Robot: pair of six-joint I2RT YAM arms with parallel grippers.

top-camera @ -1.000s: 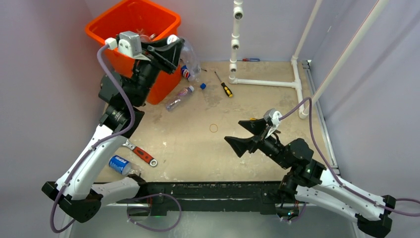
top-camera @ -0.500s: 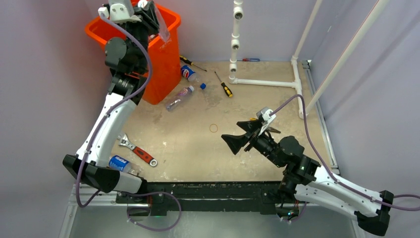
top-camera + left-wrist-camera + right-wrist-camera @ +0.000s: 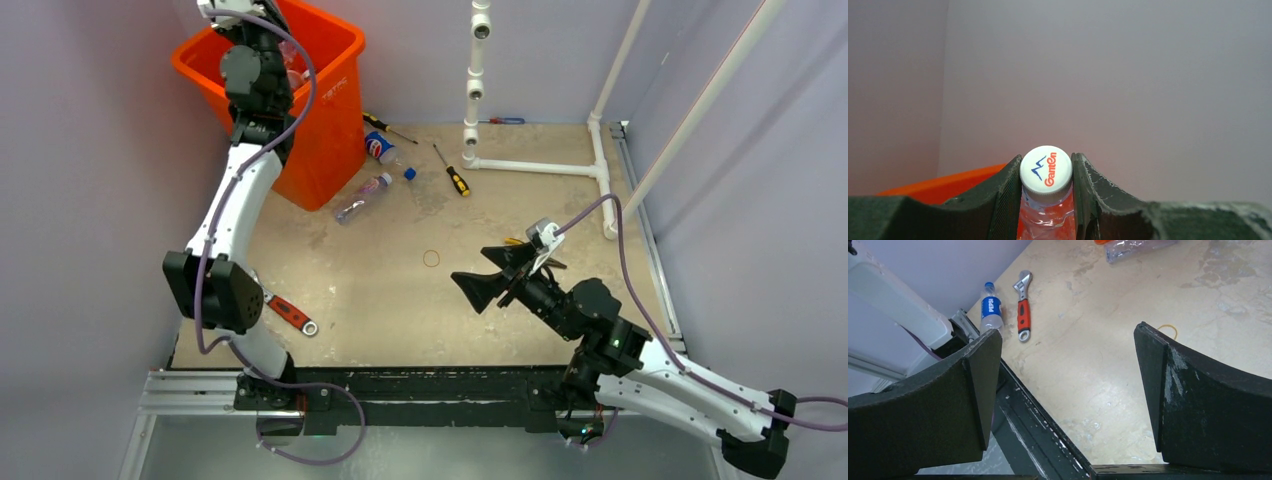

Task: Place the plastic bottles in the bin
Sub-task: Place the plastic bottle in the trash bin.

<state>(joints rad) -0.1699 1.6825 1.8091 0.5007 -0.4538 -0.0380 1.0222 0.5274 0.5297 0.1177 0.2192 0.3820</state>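
Next, my left gripper brings the clear bottle down into the opening of the orange bin and releases the bottle's neck, as that opening lies below my fingers.
My left gripper (image 3: 1046,172) is shut on the neck of a clear plastic bottle with a white cap (image 3: 1045,169), held high. In the top view that arm reaches over the mouth of the orange bin (image 3: 330,100), whose rim (image 3: 948,182) shows below the jaws. On the table beside the bin lie a blue-labelled bottle (image 3: 380,147) and a clear one (image 3: 362,197). A third bottle with a blue label (image 3: 990,307) lies near the front left edge, hidden by the left arm in the top view. My right gripper (image 3: 490,280) hovers open over mid-table, nothing between its fingers (image 3: 983,390).
A red-handled wrench (image 3: 290,313) lies front left. Two screwdrivers (image 3: 452,172) (image 3: 385,125) lie near the bin. A white pipe frame (image 3: 530,165) stands at the back right. A rubber band (image 3: 431,258) lies mid-table.
The left arm has swung up and left from the bin's front side to over its mouth, carrying the bottle. The right arm has barely shifted.
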